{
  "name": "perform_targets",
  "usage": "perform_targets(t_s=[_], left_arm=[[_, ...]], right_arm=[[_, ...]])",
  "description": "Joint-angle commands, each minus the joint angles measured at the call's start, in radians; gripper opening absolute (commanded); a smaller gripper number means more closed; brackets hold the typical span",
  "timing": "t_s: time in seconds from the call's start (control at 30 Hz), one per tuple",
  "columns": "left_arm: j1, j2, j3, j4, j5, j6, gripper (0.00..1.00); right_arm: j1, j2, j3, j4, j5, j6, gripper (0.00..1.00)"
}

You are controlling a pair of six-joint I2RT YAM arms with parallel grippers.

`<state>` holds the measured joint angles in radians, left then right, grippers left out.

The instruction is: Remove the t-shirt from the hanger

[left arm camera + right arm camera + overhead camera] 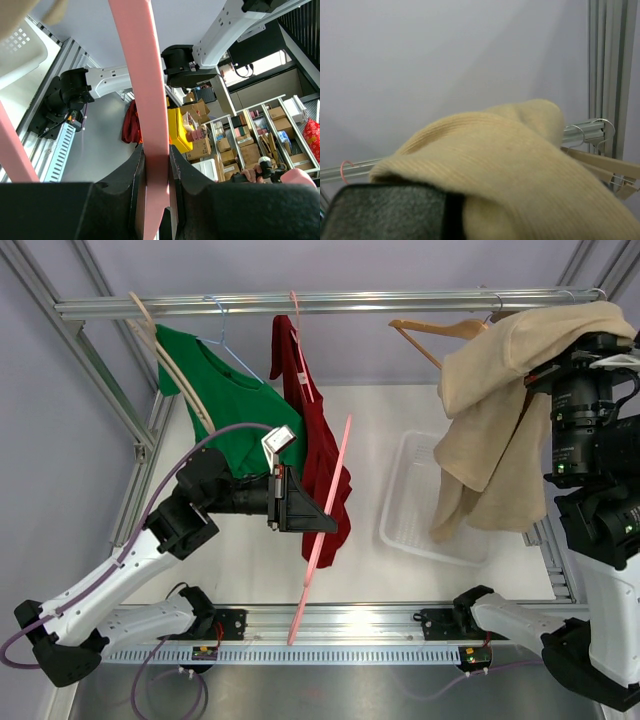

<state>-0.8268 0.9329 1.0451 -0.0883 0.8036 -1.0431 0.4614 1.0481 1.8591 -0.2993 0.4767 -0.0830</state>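
Observation:
The cream t-shirt (500,410) is off the pink hanger, so my right gripper will move over the white basket, tilt down, lower the cloth inside and open next.
A red t-shirt (312,425) hangs from a pink hanger (322,530) whose hook sits on the top rail (400,302). The hanger's long bar slants down toward the near edge. My left gripper (318,518) is shut on a separate, empty pink hanger; in the left wrist view that pink hanger (145,75) runs straight between the fingers (131,175) of the left gripper (156,165). A cream t-shirt (500,410) drapes from my right gripper (560,340), beside a bare wooden hanger (440,330). In the right wrist view the cream t-shirt (520,170) covers the jaws.
A green t-shirt (230,395) hangs on its own hanger at the left of the rail. A white plastic basket (425,505) stands on the table under the cream cloth. Aluminium frame posts rise at both sides.

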Motion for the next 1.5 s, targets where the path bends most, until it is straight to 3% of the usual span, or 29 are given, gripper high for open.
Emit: perform_targets(t_s=[0.0,0.3,0.57,0.67,0.8,0.93,0.97,1.07,1.1,1.13,1.33,1.43,1.47], left_arm=[[-0.005,-0.005,0.001,0.070,0.009,-0.009,0.00],[-0.005,-0.008,-0.003,0.071,0.005,-0.018,0.00],[-0.005,0.021,0.004,0.169,-0.024,-0.086,0.00],[-0.005,0.056,0.018,0.209,-0.050,-0.130,0.00],[-0.005,0.102,0.073,0.220,-0.075,-0.137,0.00],[-0.003,0.161,0.159,0.214,-0.090,-0.120,0.00],[-0.003,0.171,0.167,0.226,-0.089,-0.126,0.00],[-0.002,0.227,0.190,0.274,-0.086,-0.159,0.00],[0.002,0.242,0.210,0.282,-0.093,-0.166,0.00],[0.002,0.271,0.222,0.286,-0.098,-0.167,0.00],[0.023,0.377,0.334,0.321,-0.142,-0.186,0.00],[0.061,0.415,0.362,0.311,-0.188,-0.181,0.00],[0.067,0.432,0.363,0.343,-0.207,-0.189,0.00]], right_arm=[[-0.006,0.024,-0.041,0.006,-0.004,-0.054,0.00],[-0.006,-0.085,-0.388,0.112,0.040,-0.018,0.00],[-0.006,-0.367,-1.020,0.155,0.141,0.345,0.00],[-0.004,-0.360,-1.177,0.112,0.180,0.455,0.01],[-0.006,-0.248,-1.256,0.046,0.212,0.584,0.03],[-0.006,-0.203,-1.217,-0.026,0.183,0.679,0.20],[-0.004,-0.207,-1.201,-0.046,0.163,0.686,0.39],[-0.004,-0.273,-1.112,-0.171,0.143,0.684,0.66],[-0.006,-0.304,-1.100,-0.191,0.132,0.672,0.79],[-0.006,-0.374,-1.088,-0.211,0.125,0.648,0.85],[-0.004,-0.583,-0.985,-0.351,-0.018,0.550,0.90],[-0.003,-0.643,-0.972,-0.255,-0.283,0.514,0.89],[-0.003,-0.648,-0.969,-0.227,-0.443,0.511,0.90]])
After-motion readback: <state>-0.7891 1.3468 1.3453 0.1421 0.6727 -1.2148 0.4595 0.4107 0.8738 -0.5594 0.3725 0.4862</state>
